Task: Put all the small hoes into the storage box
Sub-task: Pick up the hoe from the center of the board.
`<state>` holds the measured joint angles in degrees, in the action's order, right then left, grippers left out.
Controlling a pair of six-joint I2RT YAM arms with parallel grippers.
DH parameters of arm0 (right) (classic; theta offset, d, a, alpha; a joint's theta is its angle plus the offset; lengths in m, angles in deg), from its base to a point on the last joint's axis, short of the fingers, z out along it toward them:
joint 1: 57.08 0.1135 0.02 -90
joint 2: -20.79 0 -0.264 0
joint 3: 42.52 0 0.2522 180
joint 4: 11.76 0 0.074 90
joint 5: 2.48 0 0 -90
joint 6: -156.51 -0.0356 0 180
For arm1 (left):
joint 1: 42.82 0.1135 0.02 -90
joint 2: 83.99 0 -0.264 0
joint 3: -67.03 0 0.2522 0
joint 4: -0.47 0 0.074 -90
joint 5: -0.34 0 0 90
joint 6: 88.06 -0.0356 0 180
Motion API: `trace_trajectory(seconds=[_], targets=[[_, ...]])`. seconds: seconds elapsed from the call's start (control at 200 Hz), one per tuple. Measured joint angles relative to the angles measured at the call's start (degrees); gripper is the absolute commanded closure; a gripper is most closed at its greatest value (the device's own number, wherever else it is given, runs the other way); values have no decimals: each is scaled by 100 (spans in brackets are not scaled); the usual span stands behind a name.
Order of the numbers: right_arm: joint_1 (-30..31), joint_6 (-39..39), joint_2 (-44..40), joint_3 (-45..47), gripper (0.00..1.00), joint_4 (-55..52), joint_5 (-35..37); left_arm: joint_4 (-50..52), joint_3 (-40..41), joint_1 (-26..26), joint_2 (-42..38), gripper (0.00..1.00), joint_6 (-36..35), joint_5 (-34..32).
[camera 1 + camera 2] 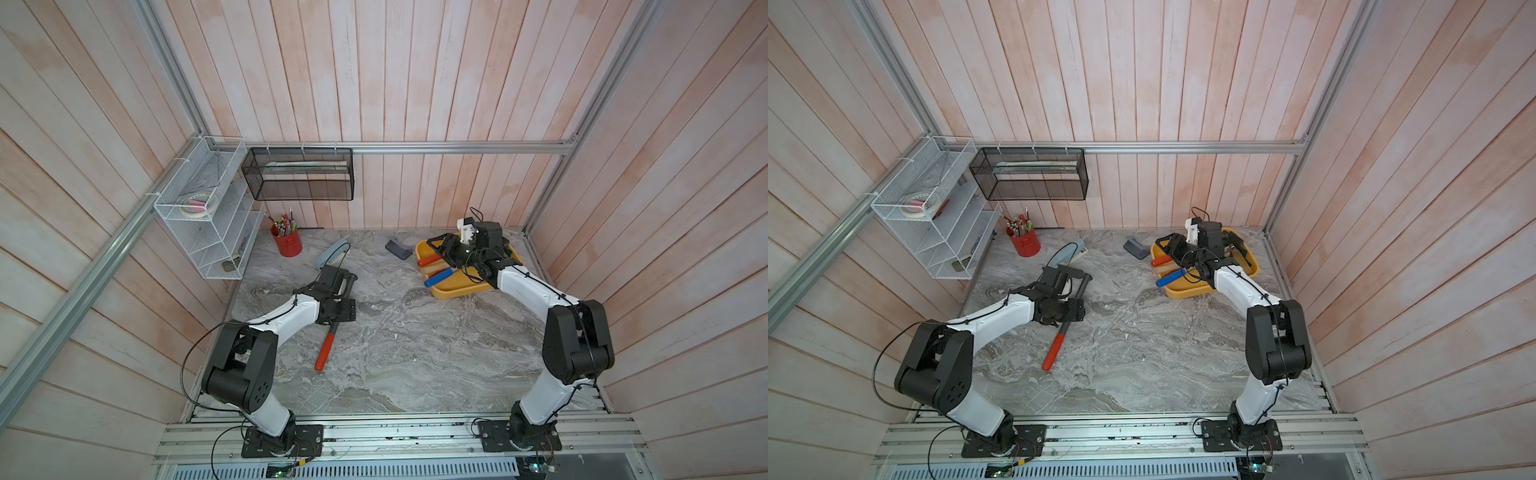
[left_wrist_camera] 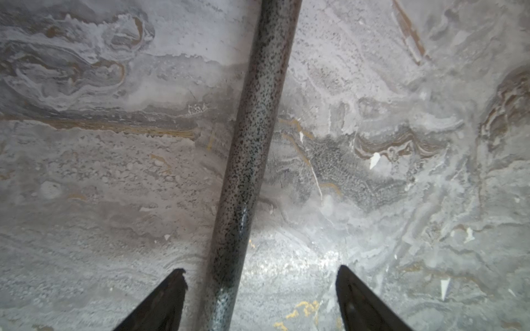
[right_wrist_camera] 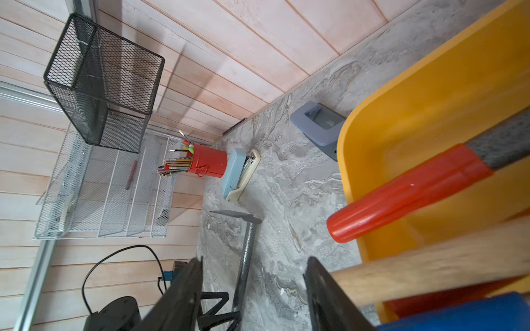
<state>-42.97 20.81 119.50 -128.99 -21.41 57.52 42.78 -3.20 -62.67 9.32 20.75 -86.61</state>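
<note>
The open fingers of my left gripper are already on either side of the hoe's dark speckled handle [image 1: 334, 327] [image 2: 220, 298] just below, so the gripper will next move down onto it and close.
The small hoe lies on the marble table, left of centre, with a red grip [image 1: 325, 353] [image 1: 1054, 353] and a dark speckled shaft [image 2: 252, 160]. My left gripper [image 1: 338, 311] [image 1: 1065, 309] [image 2: 261, 275] points down over the shaft. It is open, and its fingertips [image 2: 177, 286] straddle the shaft with a gap on each side. The hoe's head [image 3: 235, 213] lies flat beyond it. The storage box [image 1: 453, 291] [image 1: 1187, 291] [image 3: 415, 100] is a yellow tray at the back right. My right gripper [image 1: 440, 245] [image 1: 1169, 245] [image 3: 252, 266] hovers open over its left end, holding nothing.
The tray holds a red-handled tool [image 1: 428, 261], a blue-handled tool [image 1: 438, 277] and a wooden handle [image 3: 430, 272]. A grey hole punch [image 1: 398, 248], a blue stapler [image 1: 332, 253] and a red pencil cup [image 1: 286, 243] stand at the back. A white wire rack [image 1: 208, 232] and black mesh basket [image 1: 299, 174] hang on the walls.
</note>
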Motion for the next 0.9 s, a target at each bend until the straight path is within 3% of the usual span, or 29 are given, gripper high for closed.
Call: trace_trajectory(seconds=[0.345, 0.9], targets=[[0, 1139, -763, 533, 40, -417, 879, -85, -155, 0, 254, 21, -120, 127], [151, 1128, -894, 1084, 41, -258, 872, -356, -173, 0, 667, 28, -125, 44]])
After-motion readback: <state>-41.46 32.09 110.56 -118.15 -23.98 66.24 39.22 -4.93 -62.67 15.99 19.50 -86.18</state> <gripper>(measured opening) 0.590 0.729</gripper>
